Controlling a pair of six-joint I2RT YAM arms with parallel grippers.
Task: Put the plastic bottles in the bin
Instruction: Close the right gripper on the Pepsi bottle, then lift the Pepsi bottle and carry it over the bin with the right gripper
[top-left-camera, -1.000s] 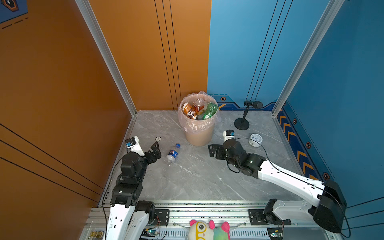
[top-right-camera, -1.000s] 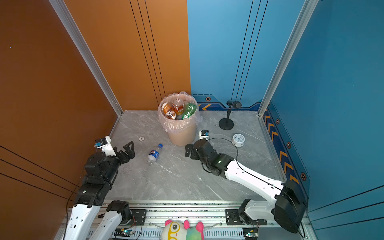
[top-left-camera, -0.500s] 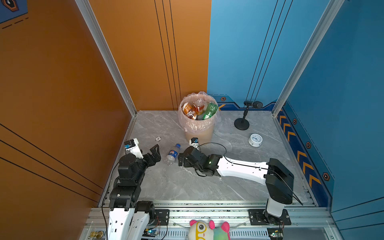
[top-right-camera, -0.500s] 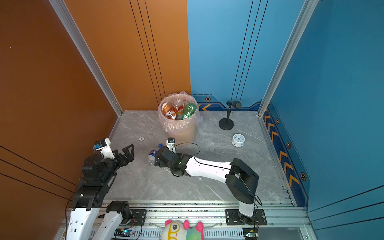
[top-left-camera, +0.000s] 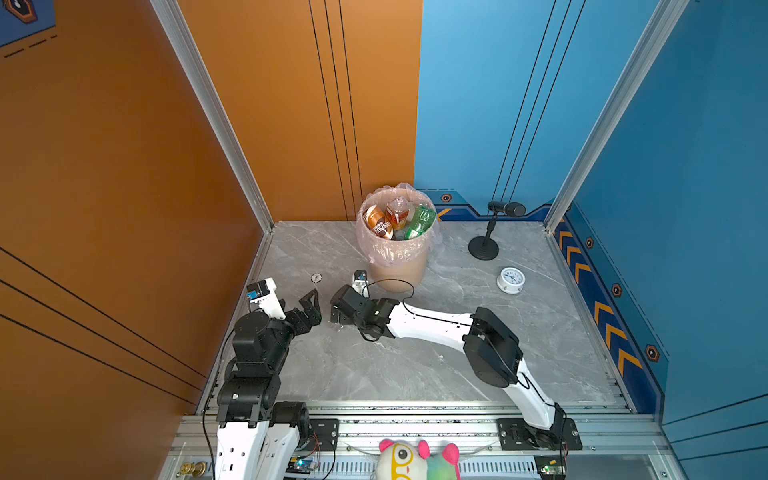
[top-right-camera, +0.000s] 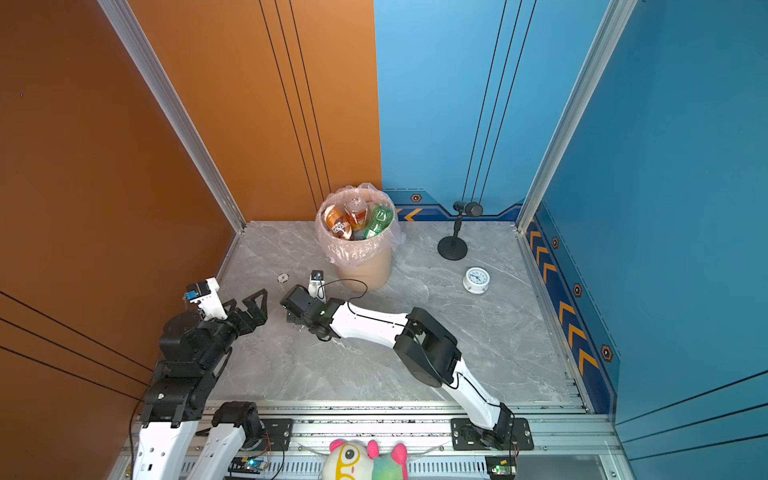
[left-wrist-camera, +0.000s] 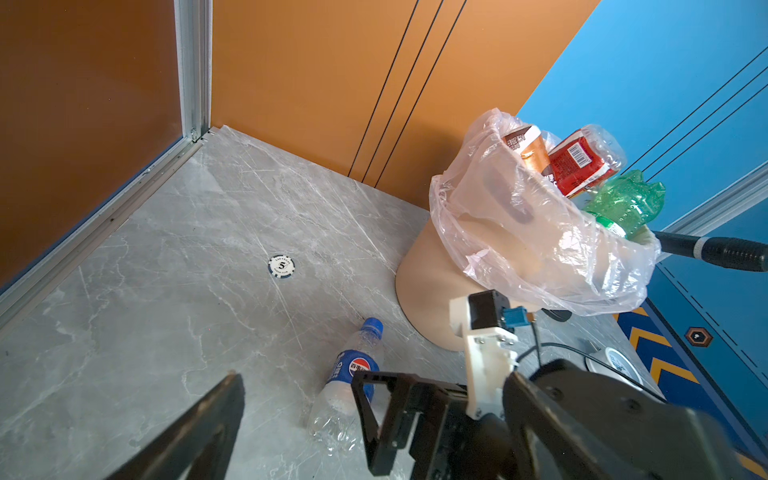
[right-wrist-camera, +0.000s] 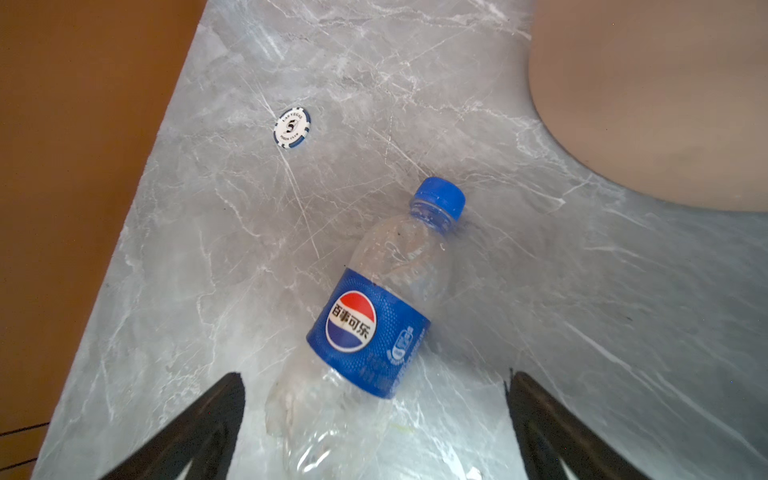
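The clear plastic bottle is lying on its side below my open fingers, so my right gripper should move down on the bottle around its blue label (right-wrist-camera: 368, 332) and close there.
A clear plastic bottle (right-wrist-camera: 374, 324) with a blue label and blue cap lies on its side on the grey marble floor, left of the bin (top-left-camera: 399, 270). My right gripper (right-wrist-camera: 374, 436) has reached across and stands open over it, the bottle's base between the two black fingers (right-wrist-camera: 199, 428). Both top views hide this bottle under the right gripper (top-left-camera: 338, 316). My left gripper (top-left-camera: 305, 309) is open and empty just left of it, and its wrist view shows the bottle (left-wrist-camera: 353, 374). The bag-lined bin holds brown (top-left-camera: 376, 222), red-labelled (top-left-camera: 397, 214) and green (top-left-camera: 419, 220) bottles.
A poker chip (top-left-camera: 316, 277) lies on the floor left of the bin. A small white clock (top-left-camera: 510, 280) and a black microphone stand (top-left-camera: 484, 249) are to the right. Orange wall runs close along the left side. A plush toy (top-left-camera: 415, 459) sits at the front rail.
My right arm has swung from the right of the bin across to the left and come down over the lying bottle, jaws still open. The left gripper has barely shifted.
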